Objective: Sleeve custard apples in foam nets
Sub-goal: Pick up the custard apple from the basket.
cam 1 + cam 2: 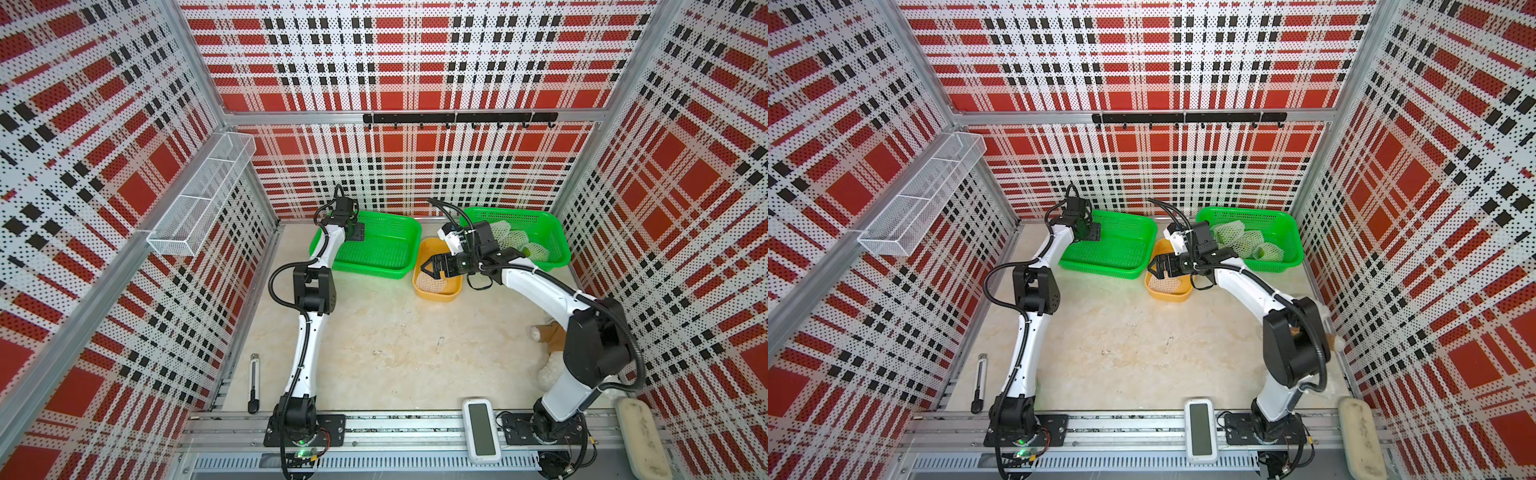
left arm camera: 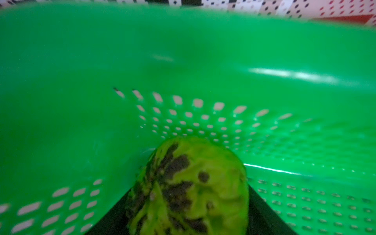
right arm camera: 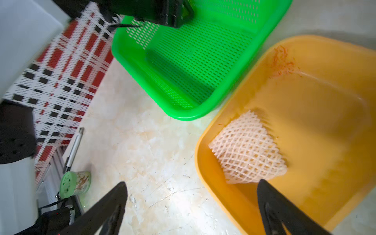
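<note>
The robot's right gripper needs to go down next into the yellow tub, onto the foam net's edge [image 1: 441,280] [image 3: 268,141] by the bare bottom of the tub, since the net's edge is below the gripper's open fingers.
My left gripper [image 1: 355,232] reaches down into the far left corner of the left green basket [image 1: 382,249]. In the left wrist view a custard apple [image 2: 193,183], light green with dark patches, fills the gap between its two black fingers, which press on its sides. The right gripper [image 1: 428,268] hangs open over the near left rim of the yellow tub [image 1: 453,289]. One white foam net [image 3: 248,148] lies in that tub, just ahead of one of its fingers [image 3: 270,199]. Custard apples in foam nets [image 1: 515,241] lie in the right green basket [image 1: 557,232].
A utility knife [image 1: 253,382] lies by the left wall. A white handheld device [image 1: 482,430] rests on the front rail. A plush bear [image 1: 548,365] sits behind the right arm. A wire shelf [image 1: 199,191] hangs on the left wall. A small green-lidded can [image 3: 75,184] stands near the left arm's base.
</note>
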